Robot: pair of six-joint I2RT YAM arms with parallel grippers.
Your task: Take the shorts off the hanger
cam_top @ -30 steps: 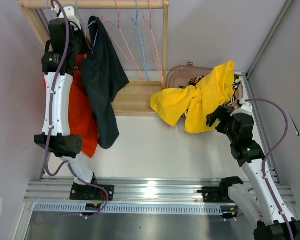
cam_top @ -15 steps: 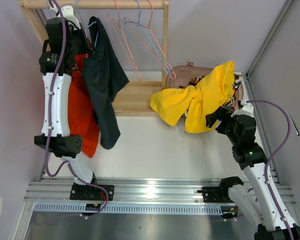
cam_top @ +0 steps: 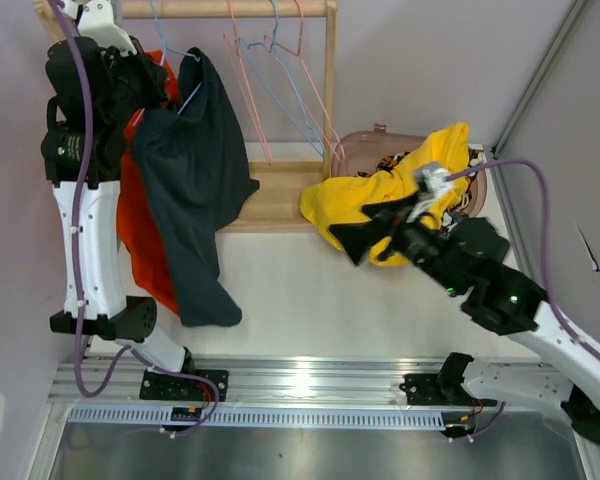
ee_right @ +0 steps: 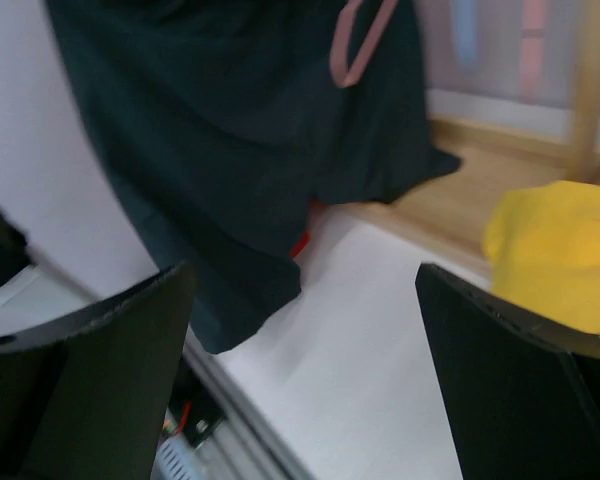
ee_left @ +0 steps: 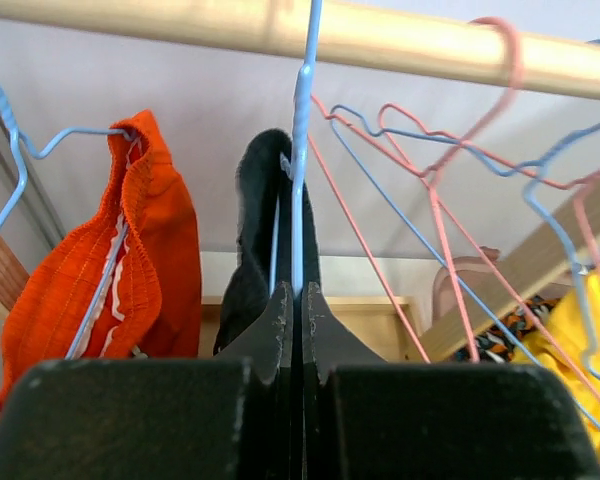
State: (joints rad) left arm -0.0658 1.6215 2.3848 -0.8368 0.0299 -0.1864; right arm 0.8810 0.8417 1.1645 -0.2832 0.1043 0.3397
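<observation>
I will first swing my right gripper away from the yellow shorts to get onto the black shorts' hanging edge (cam_top: 157, 185) (ee_right: 108, 115), since my left gripper holds the hanger.
Black shorts (cam_top: 190, 190) hang on a blue hanger (ee_left: 300, 150) from the wooden rod (ee_left: 280, 25). My left gripper (ee_left: 298, 295) is shut on that hanger's wire just below the hook, high at the rack's left end (cam_top: 145, 78). Orange-red shorts (cam_top: 140, 235) hang behind the black pair on another blue hanger (ee_left: 50, 145). Yellow shorts (cam_top: 400, 195) lie draped over a brown basket (cam_top: 365, 148), with patterned cloth under them. My right gripper (cam_top: 365, 235) stands open over the table, nothing between its fingers (ee_right: 90, 380), facing the black shorts (ee_right: 230, 150); its view is blurred.
Several empty pink and blue hangers (cam_top: 280, 90) hang slanted on the rod. The rack's wooden base (cam_top: 275, 195) lies beside the basket. A metal rail (cam_top: 300, 385) runs along the near edge. Walls close in on both sides.
The left gripper closed on the hanger wire and the arm moved up and left, swinging the black shorts out. The right arm swung left from beside the basket toward mid-table.
</observation>
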